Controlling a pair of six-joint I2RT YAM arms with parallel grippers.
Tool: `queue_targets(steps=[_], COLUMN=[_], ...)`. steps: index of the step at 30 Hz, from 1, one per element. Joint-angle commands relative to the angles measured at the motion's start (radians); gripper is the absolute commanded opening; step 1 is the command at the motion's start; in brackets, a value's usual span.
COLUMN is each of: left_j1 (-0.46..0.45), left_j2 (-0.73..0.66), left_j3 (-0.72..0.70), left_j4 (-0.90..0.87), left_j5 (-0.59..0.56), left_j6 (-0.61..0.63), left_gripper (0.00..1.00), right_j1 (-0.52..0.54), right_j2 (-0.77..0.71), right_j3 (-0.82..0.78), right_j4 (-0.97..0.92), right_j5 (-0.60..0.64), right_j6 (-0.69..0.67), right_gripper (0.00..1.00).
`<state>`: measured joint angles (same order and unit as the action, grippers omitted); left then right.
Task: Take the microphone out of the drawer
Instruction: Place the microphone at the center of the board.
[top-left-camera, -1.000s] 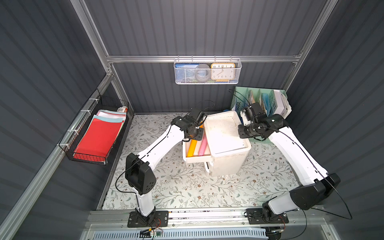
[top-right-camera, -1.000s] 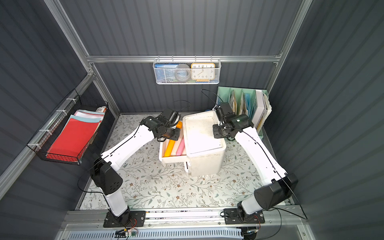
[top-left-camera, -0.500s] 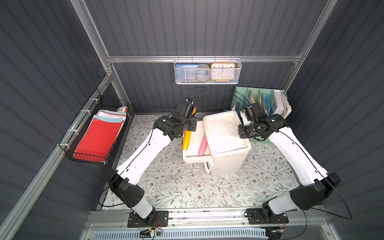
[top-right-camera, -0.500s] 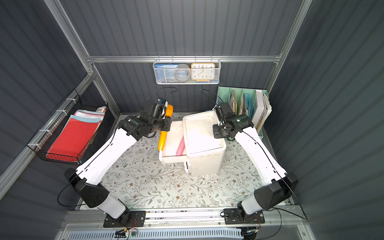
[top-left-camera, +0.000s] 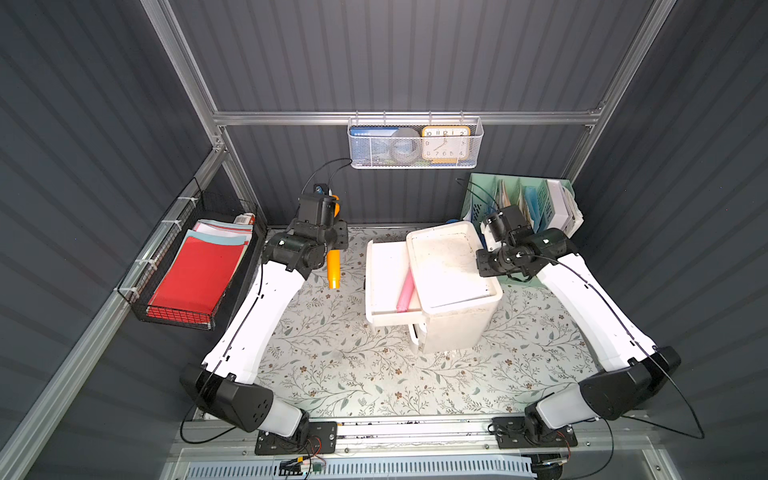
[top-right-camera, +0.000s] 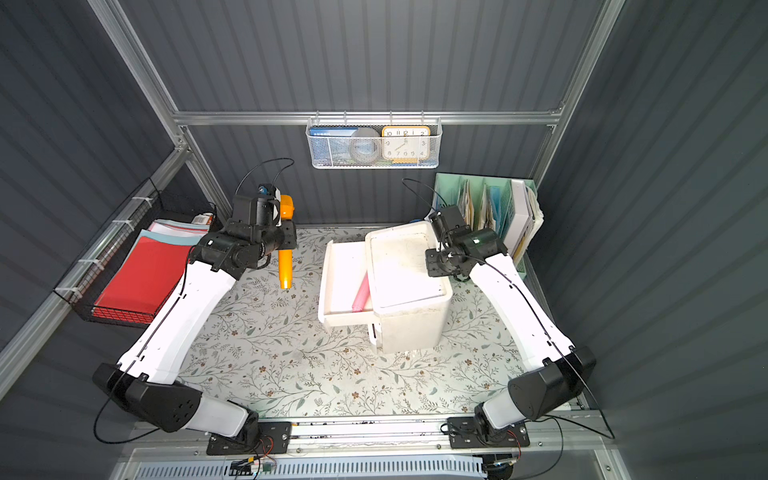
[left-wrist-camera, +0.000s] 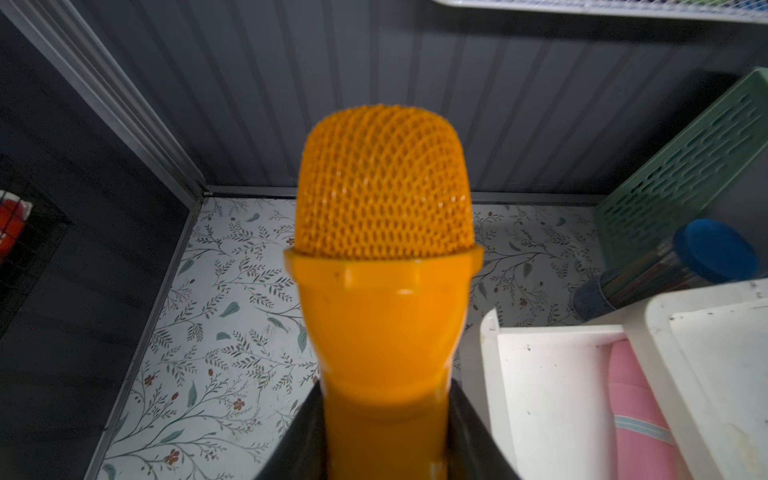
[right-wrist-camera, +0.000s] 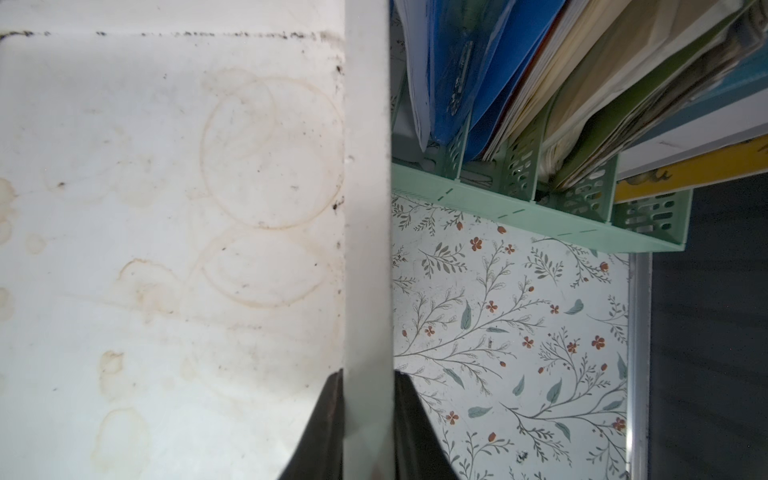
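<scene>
The orange microphone (top-left-camera: 333, 270) needs to go down next onto the bare floral table beside the open drawer, and the left gripper needs to let go of its handle there, since that table is below the gripper.
The orange microphone (top-left-camera: 333, 270) (top-right-camera: 285, 268) hangs in the air left of the open drawer (top-left-camera: 384, 266) (top-right-camera: 340, 266), above the floral table. My left gripper (top-left-camera: 332, 243) (left-wrist-camera: 384, 415) is shut on its handle, and its mesh head (left-wrist-camera: 384, 183) stands in the middle of the left wrist view, with black fingers (left-wrist-camera: 297, 440) on either side of the handle. The drawer sticks out of a white drawer unit (top-left-camera: 449, 266) (right-wrist-camera: 166, 208). My right gripper (top-left-camera: 483, 266) (right-wrist-camera: 368, 386) is shut on the right rim of the unit's top.
A pink roll (top-left-camera: 405, 291) (left-wrist-camera: 640, 407) lies in the drawer. A green file organiser (top-left-camera: 523, 199) stands behind the unit, with a blue-capped can (left-wrist-camera: 706, 253) beside it. A wire basket of red folders (top-left-camera: 195, 270) hangs left. A mesh basket with a clock (top-left-camera: 415, 143) hangs on the back wall.
My left arm has lifted the microphone out of the drawer and carried it left, clear of the drawer. The right arm has not moved.
</scene>
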<state>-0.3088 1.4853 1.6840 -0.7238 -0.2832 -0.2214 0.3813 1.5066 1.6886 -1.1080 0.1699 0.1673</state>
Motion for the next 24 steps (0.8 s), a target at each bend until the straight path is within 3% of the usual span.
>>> queue_targets(steps=[1,6,16,24], left_j1=[0.051,0.137,0.225,0.249], left_j2=[-0.019,0.007,0.122,0.249], left_j3=[-0.075,-0.196,-0.472,-0.531], left_j4=[0.054,0.116,0.319,0.369], left_j5=[0.033,0.091,0.127,0.181], left_j6=[0.019,-0.021,-0.097,-0.141], left_gripper=[0.30,0.30,0.32,0.32], right_j1=[-0.015,-0.015,-0.015,-0.015], right_j2=[0.032,0.035,0.032,0.032], right_j3=[-0.017,-0.017,-0.029,-0.045], right_j4=[-0.013,-0.018,-0.014,-0.008], right_j5=[0.015,0.011,0.015,0.010], right_j6=[0.005,0.003,-0.002,0.000], right_gripper=[0.11,0.11,0.11,0.11])
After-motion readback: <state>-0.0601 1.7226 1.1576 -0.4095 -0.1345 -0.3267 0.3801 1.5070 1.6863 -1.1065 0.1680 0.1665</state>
